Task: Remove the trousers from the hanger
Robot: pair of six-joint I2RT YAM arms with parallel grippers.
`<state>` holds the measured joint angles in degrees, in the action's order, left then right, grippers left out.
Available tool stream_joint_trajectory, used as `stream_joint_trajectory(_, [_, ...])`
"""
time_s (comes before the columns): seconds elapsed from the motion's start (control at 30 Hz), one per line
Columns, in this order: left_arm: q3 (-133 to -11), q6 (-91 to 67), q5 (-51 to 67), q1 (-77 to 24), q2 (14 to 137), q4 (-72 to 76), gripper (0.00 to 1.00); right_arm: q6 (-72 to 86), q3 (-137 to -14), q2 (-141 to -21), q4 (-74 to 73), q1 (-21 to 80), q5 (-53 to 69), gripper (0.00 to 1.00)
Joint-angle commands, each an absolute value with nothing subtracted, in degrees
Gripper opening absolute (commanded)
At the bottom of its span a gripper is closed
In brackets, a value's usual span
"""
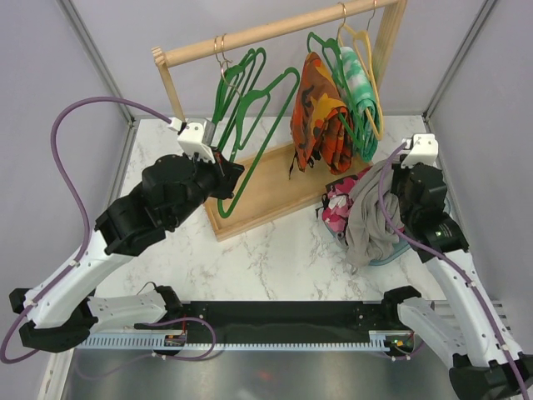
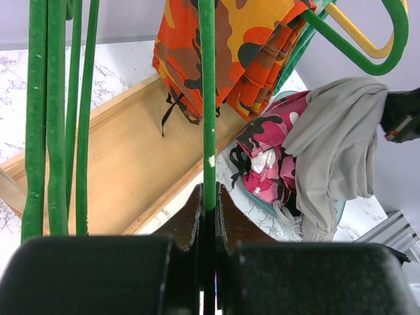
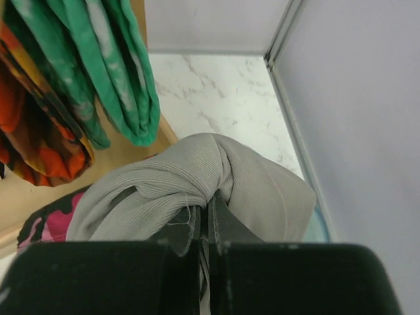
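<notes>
I should lower the grey trousers [image 1: 371, 212] with my right gripper into the teal container [image 1: 398, 252] below it and let them go on top of the pile there, which holds the pink camouflage trousers.
My left gripper [image 1: 226, 173] is shut on an empty green hanger [image 1: 260, 137], gripping its thin bar [image 2: 208, 118] low on the left of the wooden rack. My right gripper [image 1: 385, 182] is shut on the grey trousers [image 1: 371, 212], which hang from it above the pink camouflage trousers [image 1: 336, 208]. In the right wrist view the grey fabric [image 3: 216, 180] bunches over the jaws. Orange-patterned trousers [image 1: 318, 117] and green-white trousers [image 1: 358, 87] hang on hangers at the right of the rail. The black trousers are out of view.
The wooden rack has a top rail [image 1: 275, 32] and a flat base board [image 1: 262, 196]. Other empty green hangers [image 1: 231, 92] hang at its left, a yellow hanger [image 1: 372, 79] at its right. A teal container rim [image 1: 391, 260] shows under the pile. Enclosure walls stand close on both sides.
</notes>
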<state>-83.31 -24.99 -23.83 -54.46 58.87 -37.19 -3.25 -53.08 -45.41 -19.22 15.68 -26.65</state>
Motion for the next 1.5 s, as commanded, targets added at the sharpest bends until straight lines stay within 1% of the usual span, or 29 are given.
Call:
stream_joint_trajectory(0.0, [-85.52,-23.03,-23.82,-54.4,57.66,-34.63,0.02,1.39,-50.81,-46.66,-16.96,11.17,-20.93,0.0])
stream_joint_trajectory(0.17, [-85.69,-22.68,-24.26,-54.4,57.39,-34.63,0.02,3.78,-45.98,-47.9,-17.58,2.22,-10.82,0.0])
stream_joint_trajectory(0.23, [-85.69,-22.41,-24.34,-54.4,57.39,-34.63,0.02,3.96,-44.57,-49.21,-17.49,0.36,-7.66,0.0])
stream_joint_trajectory(0.27, [-85.87,-22.33,-24.52,-54.4,57.65,-34.54,0.02,3.61,-43.52,-49.83,-17.49,-2.43,-4.86,0.0])
stream_joint_trajectory(0.4, [-86.48,-22.24,-24.52,-54.4,58.36,-34.72,0.02,4.3,-41.14,-51.77,-16.26,-7.2,1.57,0.0])
stream_joint_trajectory(0.53, [-87.36,-21.89,-24.7,-54.4,58.97,-34.8,0.02,4.31,-41.13,-50.45,-16.0,-10.37,5.44,0.0])
stream_joint_trajectory(0.6, [-88.15,-21.62,-24.96,-54.41,59.67,-34.89,0.02,3.52,-42.01,-48.87,-16.08,-11.86,7.28,0.08])
stream_joint_trajectory(0.63, [-88.85,-21.27,-25.05,-54.4,60.03,-34.89,0.02,2.99,-42.45,-48.17,-16.26,-12.65,7.9,0.2])
stream_joint_trajectory(0.7, [-89.64,-20.83,-25.31,-54.4,61.08,-34.89,0.02,2.73,-43.41,-45.8,-16.26,-13.36,9.31,0.34])
stream_joint_trajectory(0.73, [-90.52,-20.4,-25.57,-54.4,61.43,-34.98,0.02,2.12,-43.85,-45.1,-16.78,-13.71,11.14,0.48])
stream_joint_trajectory(0.8, [-91.49,-19.87,-25.66,-54.4,62.4,-35.07,0.02,1.58,-45.52,-43.25,-17.49,-13.71,12.21,0.61])
stream_joint_trajectory(0.83, [-92.54,-19.52,-25.75,-54.4,63.27,-35.16,0.02,1.15,-46.14,-42.81,-18.36,-13.71,12.83,0.71])
stream_joint_trajectory(0.93, [-94.3,-18.55,-26.8,-54.4,65.38,-35.33,0.02,-0.86,-49.38,-41.66,-21.52,-13.8,12.66,0.86])
stream_joint_trajectory(1.0, [-95.09,-17.76,-27.68,-54.4,66.27,-35.33,0.02,-1.67,-50.27,-41.22,-23.37,-13.8,12.22,0.89])
stream_joint_trajectory(1.03, [-95.79,-17.41,-28.73,-54.4,67.31,-35.33,0.02,-2.1,-50.62,-40.87,-23.9,-13.8,12.22,0.93])
stream_joint_trajectory(1.1, [-96.85,-16.44,-29.61,-54.4,68.64,-35.33,0.02,-2.9,-50.71,-39.64,-24.69,-13.8,13.35,0.98])
stream_joint_trajectory(1.3, [-101.51,-14.33,-32.34,-53.44,73.47,-35.33,0.02,-2.64,-50.62,-35.51,-25.93,-13.8,15.64,0.98])
stream_joint_trajectory(1.47, [-104.41,-14.76,-29.36,-48.8,76.55,-35.25,0.02,-2.64,-50.27,-32.88,-26.8,-13.8,16.0,0.98])
